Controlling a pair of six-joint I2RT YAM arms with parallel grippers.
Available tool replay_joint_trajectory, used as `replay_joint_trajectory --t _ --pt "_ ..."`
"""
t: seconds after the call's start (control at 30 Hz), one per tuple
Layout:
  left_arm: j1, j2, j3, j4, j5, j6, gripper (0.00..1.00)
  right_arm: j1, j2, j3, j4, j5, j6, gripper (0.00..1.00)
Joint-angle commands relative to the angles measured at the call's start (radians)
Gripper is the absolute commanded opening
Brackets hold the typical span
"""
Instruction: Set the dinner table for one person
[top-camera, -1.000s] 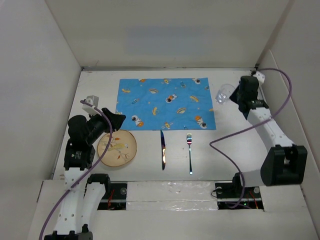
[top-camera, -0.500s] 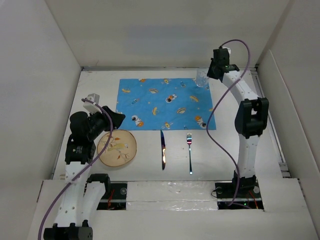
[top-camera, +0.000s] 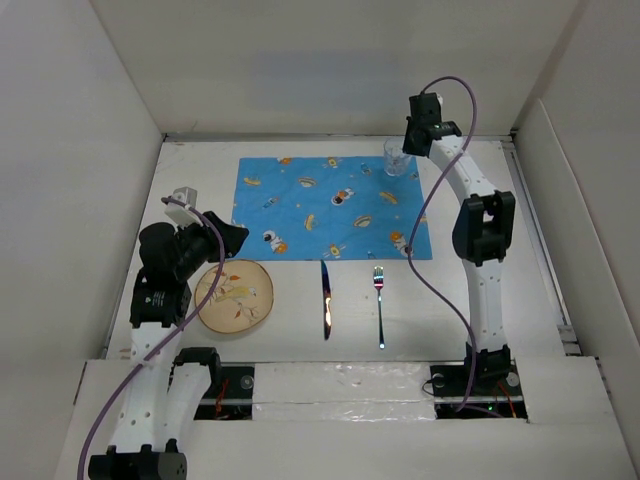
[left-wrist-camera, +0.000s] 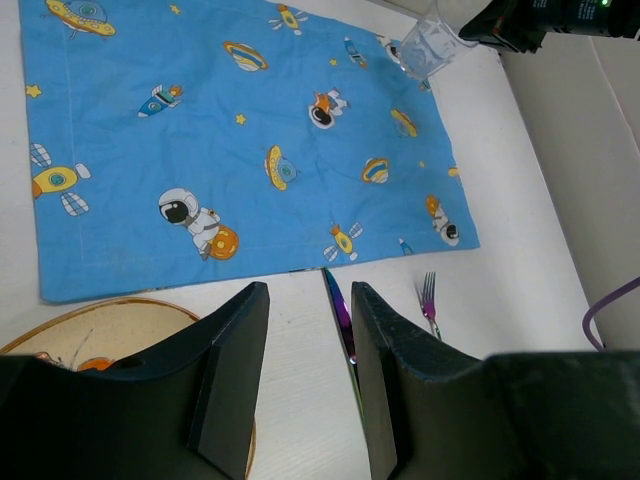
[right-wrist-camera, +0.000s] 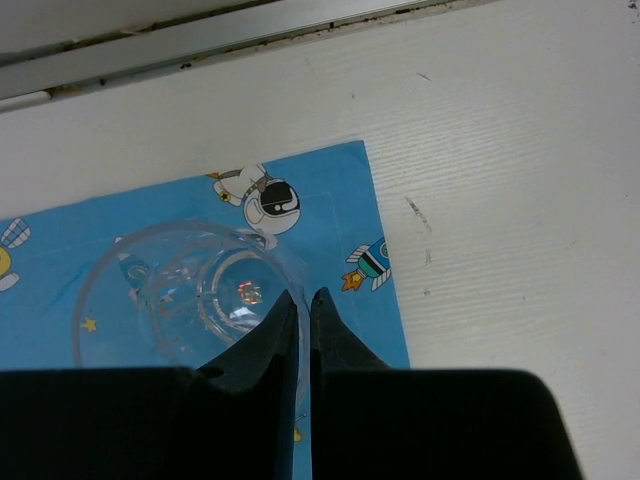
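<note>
I will lower the clear glass (right-wrist-camera: 180, 300) straight onto the placemat's far corner (right-wrist-camera: 308, 236) with my right gripper and let go of the glass's rim, because the glass's base already hangs over that blue cloth.
On the white dinner table (top-camera: 480, 250) lies a blue cartoon placemat (top-camera: 330, 205). My right gripper (right-wrist-camera: 303, 296) is shut on the rim of a clear glass (right-wrist-camera: 180, 300), holding it upright over the placemat's far right corner; the glass also shows in the top view (top-camera: 397, 157) and the left wrist view (left-wrist-camera: 430, 45). A wooden plate (top-camera: 234, 296), a knife (top-camera: 326, 298) and a fork (top-camera: 380, 300) lie on the table in front of the placemat. My left gripper (left-wrist-camera: 305, 300) is open and empty above the plate's right edge, the knife (left-wrist-camera: 340, 310) beyond it.
Upright white panels border the table at left, back and right. A metal seam (right-wrist-camera: 250, 35) runs along the back edge just beyond the glass. A purple cable (top-camera: 425, 250) hangs from the right arm across the placemat's right edge.
My right arm has swung from the table's right side to the placemat's far right corner, carrying the glass leftward. The left arm has barely moved.
</note>
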Motion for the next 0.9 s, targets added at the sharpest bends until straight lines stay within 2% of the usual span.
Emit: replay_joint_trajectory --t 0.0,0.33,0.4,0.47,0.5,0.57,0.6,0.77,0.87 --pt "0.005 0.004 0.018 0.035 0.008 0.016 0.35 -0.007 -0.011 0.002 0.045 0.001 -0.006 0.00" --pt "0.005 0.003 0.012 0.039 0.003 0.016 0.35 -0.035 0.032 -0.026 0.056 -0.024 -0.009 0.02" --pt "0.005 0.008 0.015 0.041 -0.001 0.015 0.35 -0.035 0.014 -0.072 0.087 -0.027 -0.011 0.15" --pt "0.005 0.008 0.012 0.046 0.005 0.013 0.35 -0.035 0.004 -0.090 0.095 -0.041 -0.008 0.23" --pt "0.005 0.008 0.012 0.049 0.005 0.013 0.35 -0.035 -0.008 -0.104 0.102 -0.052 -0.008 0.32" --pt "0.005 0.011 0.013 0.044 -0.004 0.012 0.35 -0.044 -0.026 -0.126 0.119 -0.053 -0.005 0.39" --pt "0.005 0.011 0.013 0.044 -0.001 0.015 0.35 -0.044 -0.036 -0.130 0.127 -0.070 -0.005 0.45" --pt "0.005 -0.009 0.010 0.041 -0.024 0.012 0.35 -0.044 -0.131 -0.149 0.134 -0.105 -0.006 0.56" --pt "0.005 -0.020 0.007 0.044 -0.029 0.007 0.35 -0.044 -0.245 -0.201 0.151 -0.113 -0.005 0.57"
